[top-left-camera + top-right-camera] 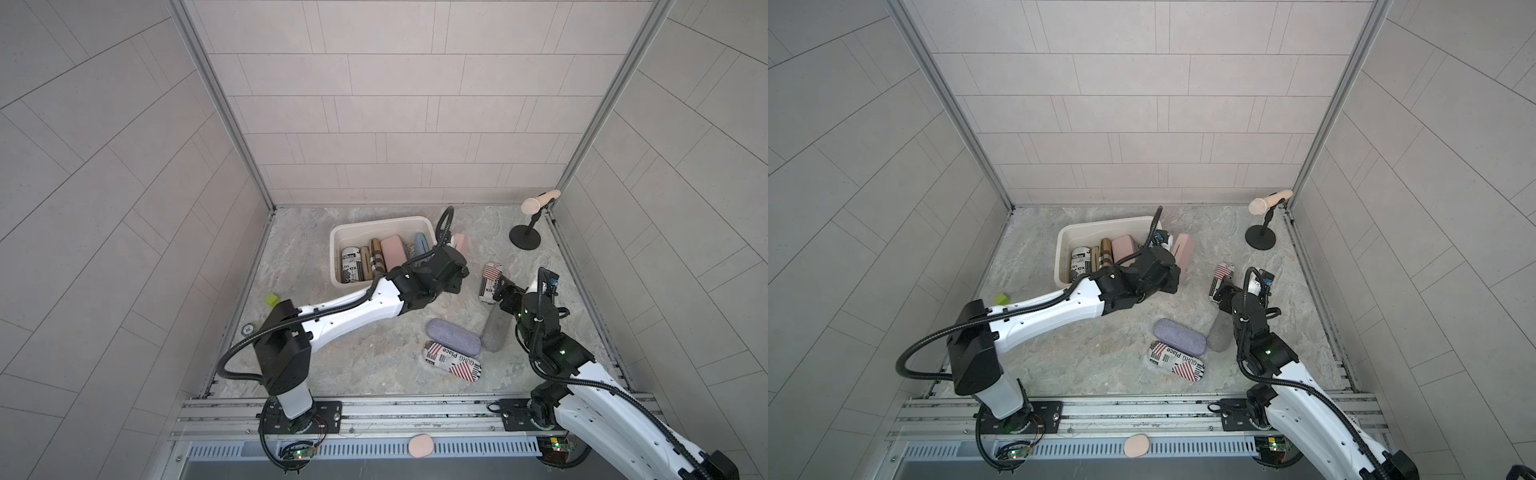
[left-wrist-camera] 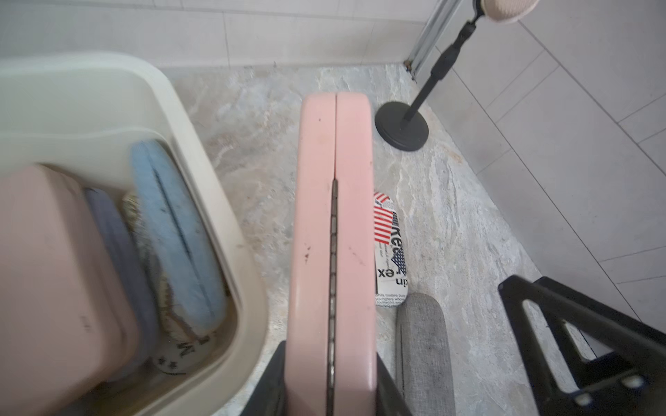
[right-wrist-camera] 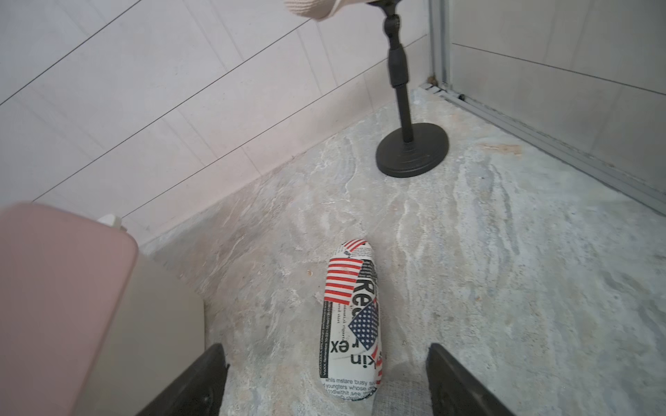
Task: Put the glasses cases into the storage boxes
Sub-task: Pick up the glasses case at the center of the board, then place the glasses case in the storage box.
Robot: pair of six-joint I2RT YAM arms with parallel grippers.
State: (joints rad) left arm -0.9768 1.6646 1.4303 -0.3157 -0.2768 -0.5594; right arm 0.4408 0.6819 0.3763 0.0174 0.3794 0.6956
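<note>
My left gripper moves across the box toward the green cube next, then down, and releases the pink case in the gap (image 1: pixel 337 262) beside the newspaper-print case, where room shows.
The cream storage box (image 1: pixel 376 226) (image 1: pixel 1100 226) (image 2: pixel 201 151) holds several glasses cases on edge, among them a newspaper-print one (image 1: pixel 350 266), a pink one (image 1: pixel 395 251) and a light blue one (image 2: pixel 176 234). My left gripper (image 2: pixel 329 378) (image 1: pixel 451 266) is shut on a pink case (image 2: pixel 335 216) (image 1: pixel 1183 251), held on edge just right of the box's rim. My right gripper (image 3: pixel 326 378) (image 1: pixel 500 291) stands open over the near end of a flag-print case (image 3: pixel 349 324) (image 1: pixel 489 280), its jaws well clear on either side.
On the floor lie a lilac case (image 1: pixel 454 337), a grey case (image 1: pixel 496 330) and another flag-print case (image 1: pixel 452 360). A pink disc (image 1: pixel 421 446) rests on the front rail. A black-based microphone stand (image 1: pixel 525 239) stands back right. A green cube (image 1: pixel 272 300) sits left.
</note>
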